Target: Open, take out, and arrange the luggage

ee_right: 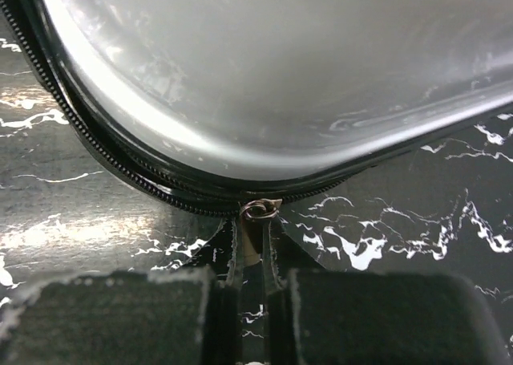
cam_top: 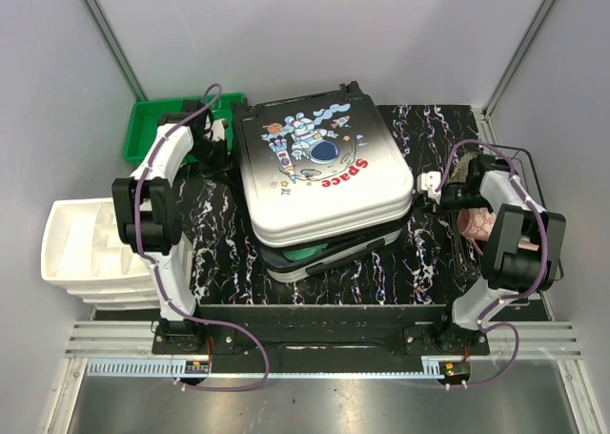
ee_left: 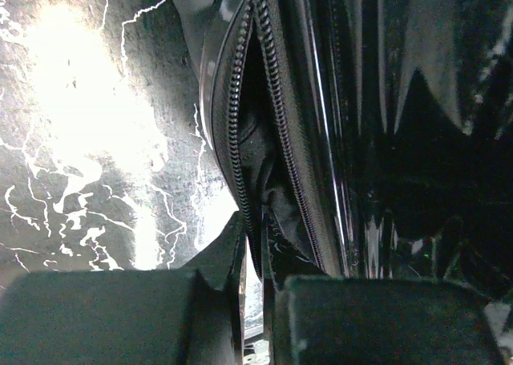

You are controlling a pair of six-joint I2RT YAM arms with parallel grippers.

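Observation:
I will pull my right gripper back toward the luggage's near corner (ee_right: 132, 172) and then let go of the small metal zipper pull (ee_right: 258, 211), because the front gap is already open.
The luggage (cam_top: 324, 167) lies flat mid-table, its astronaut and "Space" print facing up. The upper shell sits slightly askew on the lower one, and something green shows in the front gap. My right gripper (cam_top: 426, 184) is at the right edge of the luggage. In the right wrist view it (ee_right: 255, 230) is shut on the small metal zipper pull (ee_right: 258, 211) below the pale shell (ee_right: 280, 68). My left gripper (cam_top: 221, 140) is at the left edge, about midway along. It (ee_left: 252, 233) is shut, tips at the parted zipper teeth (ee_left: 240, 140), where dark lining (ee_left: 258, 132) shows.
A green plastic bin (cam_top: 143, 134) stands at the back left and a white drawer unit (cam_top: 86, 253) stands on the table's left side. A pink object (cam_top: 475, 226) in a wire frame sits to the right. The black marbled tabletop (cam_top: 429, 129) surrounds the luggage.

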